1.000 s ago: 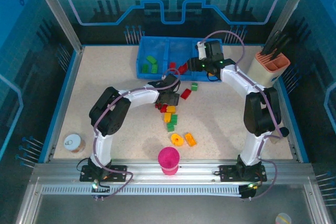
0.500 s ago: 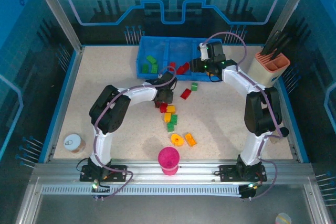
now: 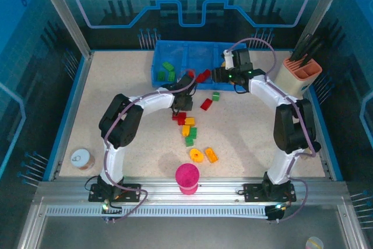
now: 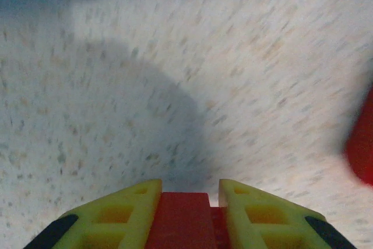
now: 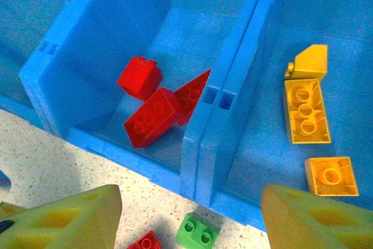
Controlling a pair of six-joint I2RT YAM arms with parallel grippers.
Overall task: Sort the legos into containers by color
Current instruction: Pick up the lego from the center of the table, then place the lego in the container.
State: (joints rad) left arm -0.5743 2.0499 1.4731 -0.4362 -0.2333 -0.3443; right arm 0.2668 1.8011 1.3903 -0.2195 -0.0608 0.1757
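I will lift my left gripper outward over the front side of the middle compartment [image 3: 199, 68] and lower it inside to let go of the red lego, because red legos lie in there.
In the left wrist view my left gripper [image 4: 189, 186] is shut on a red lego [image 4: 178, 220], held just above the speckled table. From above, that gripper [image 3: 180, 105] sits at the far end of the loose pile of red, yellow and green legos [image 3: 187, 127]. My right gripper [image 5: 189, 202] is open and holds nothing, hovering over the front wall of the blue containers [image 5: 204, 138]. Red legos [image 5: 152, 118] lie in the middle compartment and yellow ones [image 5: 306, 112] in the right. Green legos [image 3: 166, 72] lie in the left compartment.
A green lego [image 5: 198, 232] and a red one [image 5: 145, 242] lie on the table just before the tray. A round yellow lego [image 3: 197, 155] and an orange one [image 3: 211, 155] sit nearer, by the magenta cup [image 3: 187, 178]. The utensil holder [image 3: 300, 74] stands at the right.
My left gripper has closed on a red lego at the pile's far end. My right gripper has opened wider and shifted slightly right over the tray's front.
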